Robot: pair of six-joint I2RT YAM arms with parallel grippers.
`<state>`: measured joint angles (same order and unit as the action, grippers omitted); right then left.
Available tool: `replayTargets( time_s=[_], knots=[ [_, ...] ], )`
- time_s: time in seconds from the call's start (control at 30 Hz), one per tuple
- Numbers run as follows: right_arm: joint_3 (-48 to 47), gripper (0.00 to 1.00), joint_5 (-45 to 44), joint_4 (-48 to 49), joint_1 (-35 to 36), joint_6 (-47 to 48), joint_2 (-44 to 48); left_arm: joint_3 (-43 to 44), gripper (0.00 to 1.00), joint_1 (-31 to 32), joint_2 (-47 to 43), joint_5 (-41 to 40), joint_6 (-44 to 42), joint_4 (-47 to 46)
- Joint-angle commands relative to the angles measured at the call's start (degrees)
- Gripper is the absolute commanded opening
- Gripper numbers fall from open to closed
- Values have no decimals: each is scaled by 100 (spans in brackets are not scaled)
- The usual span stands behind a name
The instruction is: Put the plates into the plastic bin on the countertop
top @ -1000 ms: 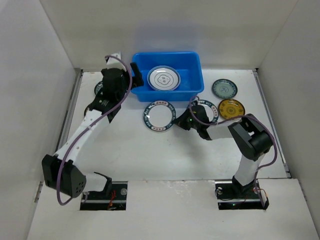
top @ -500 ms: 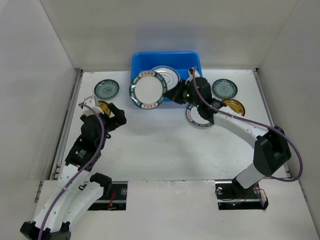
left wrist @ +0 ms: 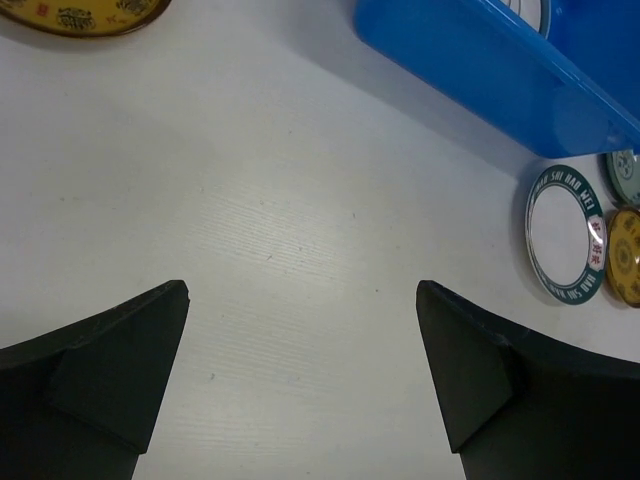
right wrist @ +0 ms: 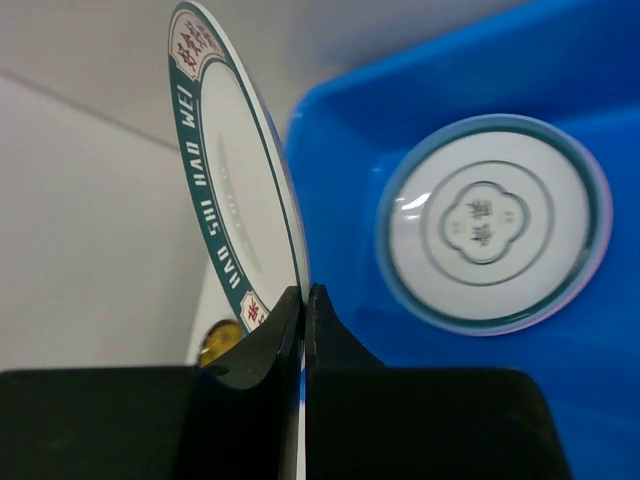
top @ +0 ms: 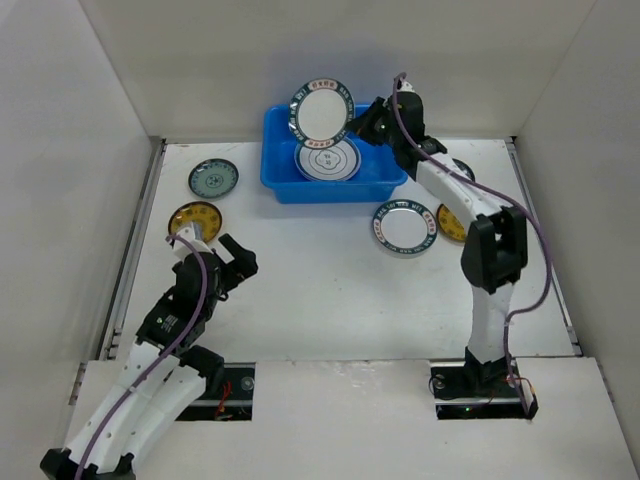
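The pale ringed plate (top: 329, 162) (right wrist: 492, 226) lies flat below my right gripper, so my right gripper moves down into the blue bin next and releases the held rim over it.
The blue plastic bin (top: 335, 187) stands at the back of the white countertop. A white plate with a pale ringed pattern (top: 327, 160) lies flat inside it, also in the right wrist view (right wrist: 490, 225). My right gripper (top: 360, 122) is shut on the rim of a white plate with a dark green lettered rim (top: 322, 110), held on edge above the bin's back left part; the right wrist view shows the pinch (right wrist: 305, 298). My left gripper (top: 236, 262) is open and empty over bare countertop at the near left (left wrist: 300, 370).
On the countertop lie a second dark-rimmed white plate (top: 403, 227), a small teal plate (top: 213, 179) and a yellow plate (top: 195, 219) at the left, and a yellow plate (top: 449, 223) and a teal plate (top: 464, 169) partly behind the right arm. White walls surround the countertop.
My right gripper has lifted the dark-rimmed plate from the countertop in front of the bin up and back over the bin. My left arm has drawn back toward the near edge.
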<state>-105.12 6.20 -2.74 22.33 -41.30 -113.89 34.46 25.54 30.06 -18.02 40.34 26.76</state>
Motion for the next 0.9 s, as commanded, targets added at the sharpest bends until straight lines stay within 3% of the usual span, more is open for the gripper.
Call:
replayTargets(
  time_s=[0.0, 0.23, 0.4, 0.57, 0.7, 0.87],
  knots=[
    [-806, 0, 13, -262, -171, 87, -694, -132, 100, 122, 69, 0, 325, -232],
    [-2090, 2, 31, -736, -365, 192, -1961, -317, 100, 245, 324, 53, 475, -558],
    [-2715, 11, 48, -1193, -383, 315, -2524, -343, 100, 158, 579, 185, 431, -830],
    [-2803, 39, 48, -1369, -383, 465, -2735, -370, 100, -9, 808, 404, 396, -1085],
    [-2733, 69, 39, -1343, -365, 579, -2543, -370, 100, -159, 896, 554, 370, -1208],
    [-2479, 83, 22, -940, -356, 605, -1867, -335, 100, -265, 1080, 729, 282, -1340]
  ],
)
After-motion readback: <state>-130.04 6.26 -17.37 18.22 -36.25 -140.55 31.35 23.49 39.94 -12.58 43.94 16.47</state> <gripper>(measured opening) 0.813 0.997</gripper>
